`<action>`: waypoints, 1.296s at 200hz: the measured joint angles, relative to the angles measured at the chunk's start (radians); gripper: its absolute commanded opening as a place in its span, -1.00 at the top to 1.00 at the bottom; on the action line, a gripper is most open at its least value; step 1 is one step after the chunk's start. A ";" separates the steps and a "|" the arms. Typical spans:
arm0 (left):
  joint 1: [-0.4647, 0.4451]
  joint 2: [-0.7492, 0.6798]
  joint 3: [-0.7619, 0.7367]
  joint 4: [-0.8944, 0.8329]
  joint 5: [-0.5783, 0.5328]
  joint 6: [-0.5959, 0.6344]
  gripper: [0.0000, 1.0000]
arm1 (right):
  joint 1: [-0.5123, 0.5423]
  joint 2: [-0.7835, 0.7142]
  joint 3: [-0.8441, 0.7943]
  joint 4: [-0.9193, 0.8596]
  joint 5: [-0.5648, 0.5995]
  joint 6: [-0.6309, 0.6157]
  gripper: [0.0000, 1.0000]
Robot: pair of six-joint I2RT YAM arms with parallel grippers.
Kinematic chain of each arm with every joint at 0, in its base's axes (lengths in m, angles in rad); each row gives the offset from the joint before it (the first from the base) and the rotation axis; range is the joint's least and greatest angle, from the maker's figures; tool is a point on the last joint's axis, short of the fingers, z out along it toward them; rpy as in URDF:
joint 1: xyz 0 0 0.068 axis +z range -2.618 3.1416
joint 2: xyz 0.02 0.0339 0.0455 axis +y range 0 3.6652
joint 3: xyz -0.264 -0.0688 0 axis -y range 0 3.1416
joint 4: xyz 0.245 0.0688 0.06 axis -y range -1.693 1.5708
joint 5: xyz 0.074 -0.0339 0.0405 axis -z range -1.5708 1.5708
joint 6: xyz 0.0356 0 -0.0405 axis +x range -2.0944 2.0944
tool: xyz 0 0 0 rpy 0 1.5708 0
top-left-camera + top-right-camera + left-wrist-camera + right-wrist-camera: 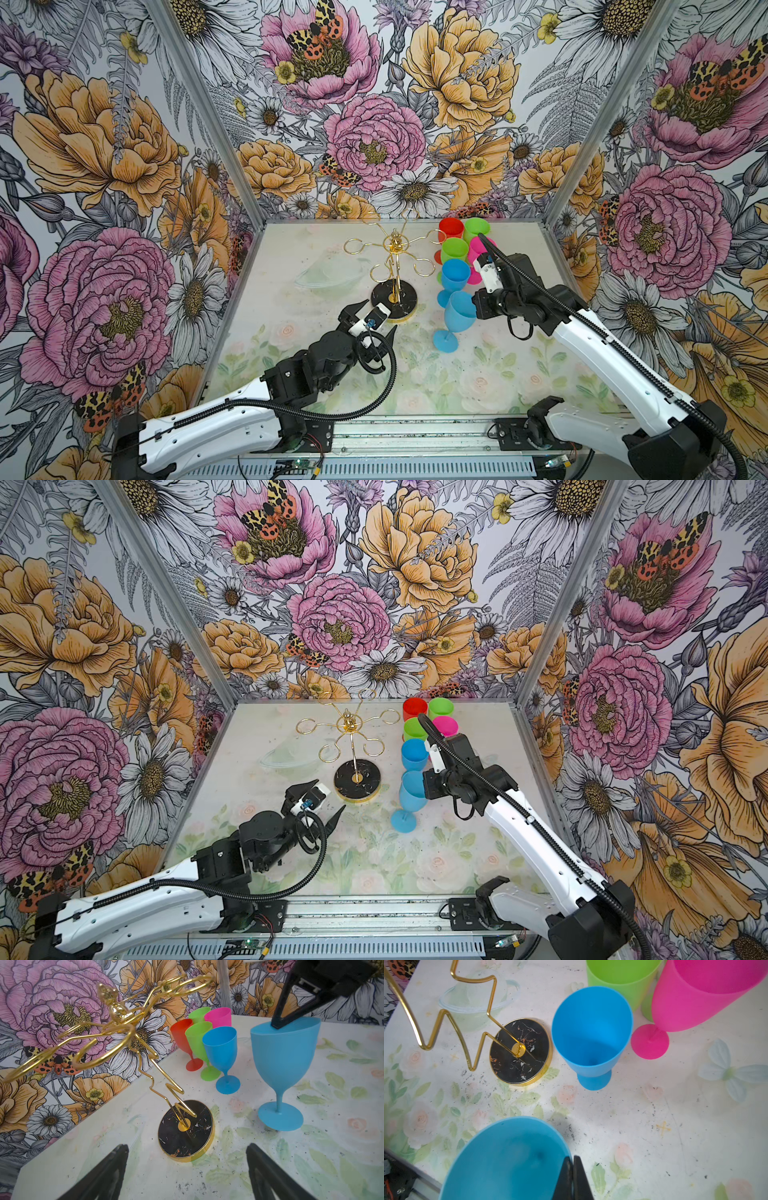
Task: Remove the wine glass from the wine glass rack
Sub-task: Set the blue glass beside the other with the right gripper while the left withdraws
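The tabletop in front of the pink glass, beside the other blue glass, is bare. I should move my right gripper outward to that spot next and let go of the blue glass's rim.
The wine glass rack (394, 300) (357, 779) (186, 1132) (520, 1052) stands at the table's middle, a gold wire stand on a round black base. Its looped arms carry nothing. To its right a blue wine glass (459, 316) (412, 796) (284, 1059) (508, 1157) hangs slightly tilted with its foot just above the table. My right gripper (473, 298) (424, 781) (278, 1022) (573, 1159) is shut on this glass's rim, one finger inside the bowl. My left gripper (374, 318) (330, 794) (187, 1147) is open just in front of the rack's base, with nothing between its fingers.
Several more coloured glasses stand behind the held one: blue (455, 274), green (454, 249), red (451, 230), pink (708, 995). A faint clear dish shape (328, 272) lies left of the rack. Flowered walls (208, 124) close in three sides of the table.
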 measured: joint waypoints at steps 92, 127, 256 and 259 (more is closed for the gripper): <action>0.170 -0.060 -0.042 -0.049 0.002 -0.191 -0.86 | -0.087 0.018 -0.027 0.012 0.271 0.001 1.00; 0.210 -0.073 -0.053 -0.064 0.002 -0.225 -0.90 | -0.124 0.040 -0.028 0.072 0.302 0.001 1.00; 0.360 -0.068 -0.053 -0.085 0.052 -0.243 -0.92 | -0.246 0.245 -0.015 0.319 0.262 0.012 1.00; 0.361 -0.068 -0.053 -0.085 0.052 -0.243 -0.92 | -0.248 0.247 -0.014 0.321 0.262 0.012 1.00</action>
